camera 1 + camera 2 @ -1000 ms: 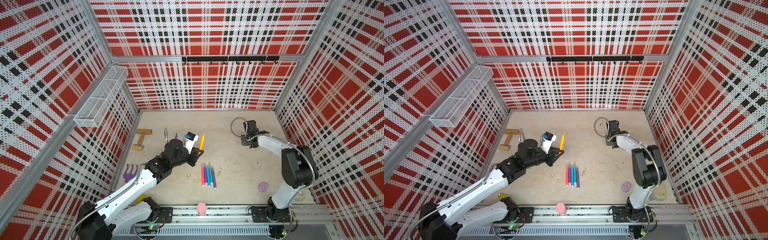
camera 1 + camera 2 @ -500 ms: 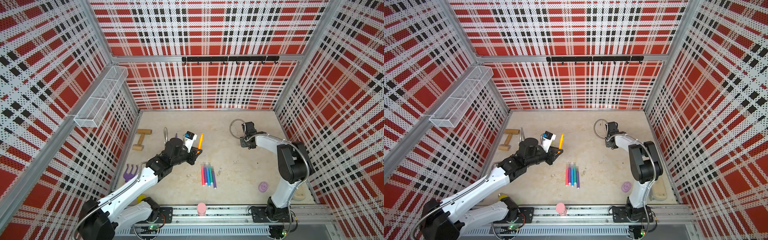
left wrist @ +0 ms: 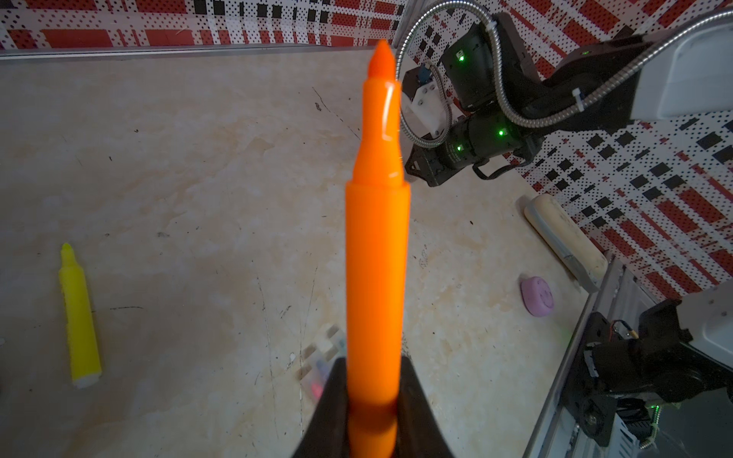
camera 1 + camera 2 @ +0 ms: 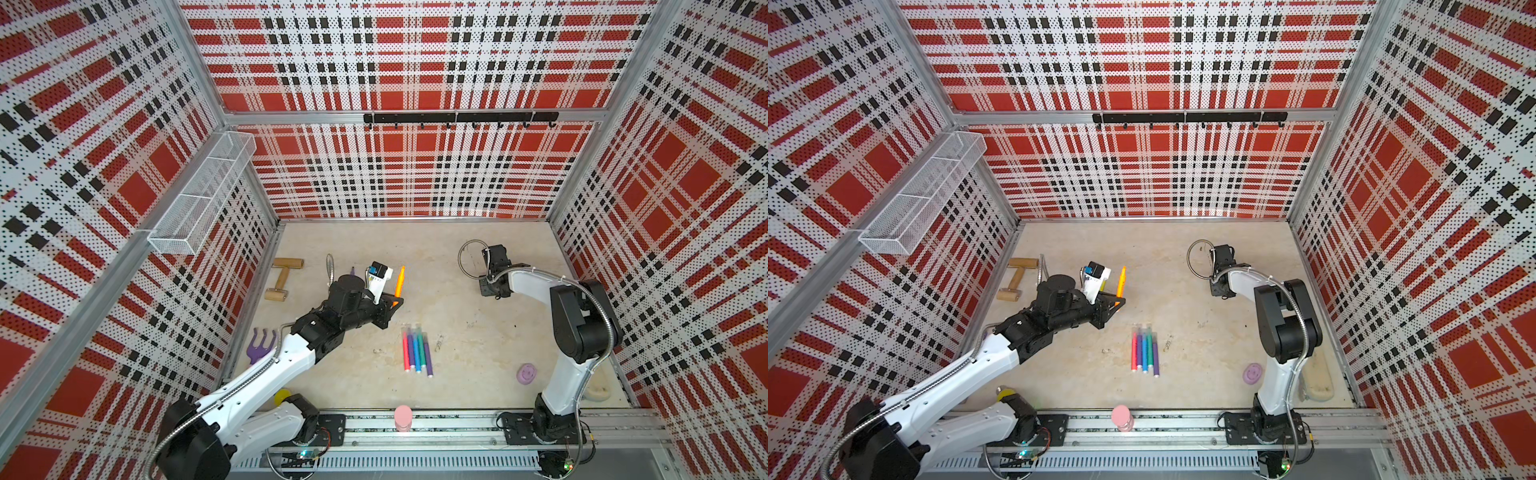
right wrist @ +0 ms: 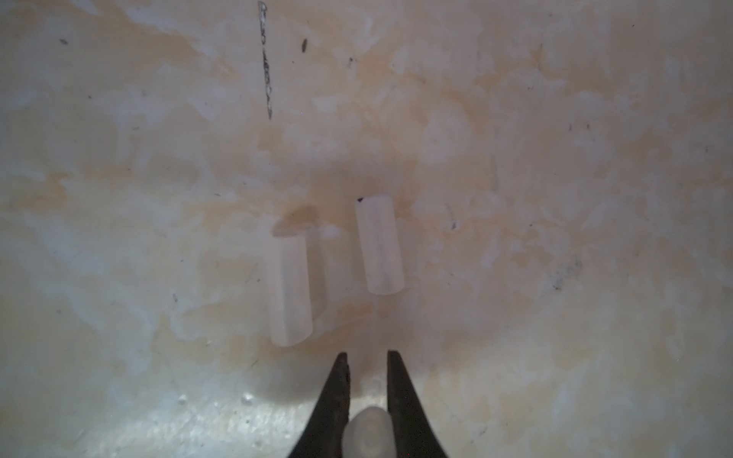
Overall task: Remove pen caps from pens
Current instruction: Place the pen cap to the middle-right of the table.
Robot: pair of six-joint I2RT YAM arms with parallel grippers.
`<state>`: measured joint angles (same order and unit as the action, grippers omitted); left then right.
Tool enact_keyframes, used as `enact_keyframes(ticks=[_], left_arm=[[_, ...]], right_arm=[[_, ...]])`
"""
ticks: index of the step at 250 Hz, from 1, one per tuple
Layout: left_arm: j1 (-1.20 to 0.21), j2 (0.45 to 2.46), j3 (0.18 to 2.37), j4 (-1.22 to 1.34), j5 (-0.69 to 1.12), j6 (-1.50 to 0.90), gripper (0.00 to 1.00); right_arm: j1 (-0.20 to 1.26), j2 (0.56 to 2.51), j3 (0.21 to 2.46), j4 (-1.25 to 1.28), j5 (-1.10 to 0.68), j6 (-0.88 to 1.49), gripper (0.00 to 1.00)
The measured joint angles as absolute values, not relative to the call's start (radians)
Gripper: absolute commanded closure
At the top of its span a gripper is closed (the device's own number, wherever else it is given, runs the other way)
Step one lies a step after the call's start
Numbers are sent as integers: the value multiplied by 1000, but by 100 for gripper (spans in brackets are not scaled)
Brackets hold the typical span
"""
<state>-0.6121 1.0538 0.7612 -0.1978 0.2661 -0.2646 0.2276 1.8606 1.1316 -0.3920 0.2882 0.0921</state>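
Note:
My left gripper tilts and goes down to the table (image 3: 114,314) beside the yellow pen next. It releases the orange pen (image 3: 377,257) there, whose tip is already bare.
My left gripper (image 4: 395,301) (image 3: 375,361) is shut on the lower barrel of an orange pen (image 4: 399,281) (image 4: 1121,282) (image 3: 377,257). The pen points up and away with its bare tip showing. My right gripper (image 4: 492,291) (image 5: 367,355) hangs low over the back right floor, shut on a pale translucent pen cap (image 5: 367,434). Two more pale caps (image 5: 290,289) (image 5: 379,246) lie side by side just ahead of its fingertips. Several pens (image 4: 417,351) (image 4: 1145,347) lie in a row mid-floor. A yellow uncapped pen (image 3: 80,313) lies apart on the floor.
A purple garden fork (image 4: 259,345) and a wooden roller (image 4: 283,278) lie by the left wall. A pink cylinder (image 4: 403,417) stands on the front rail. A lilac smiley disc (image 4: 526,372) and a cream bar (image 4: 1316,376) lie near the right arm's base.
The right arm's elbow has swung a little to the left and its gripper has come down over the caps. The left arm with the orange pen has hardly moved.

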Motion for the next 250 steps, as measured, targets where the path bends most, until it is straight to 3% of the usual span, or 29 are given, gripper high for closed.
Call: enact_keyframes(ticks=[170, 250], left_arm=[[-575, 1056, 763, -221, 260, -258, 100], [-479, 1228, 871, -304, 173, -257, 100]], right_arm=[[227, 1884, 1133, -366, 270, 73, 64], [237, 1797, 1129, -367, 230, 70, 60]])
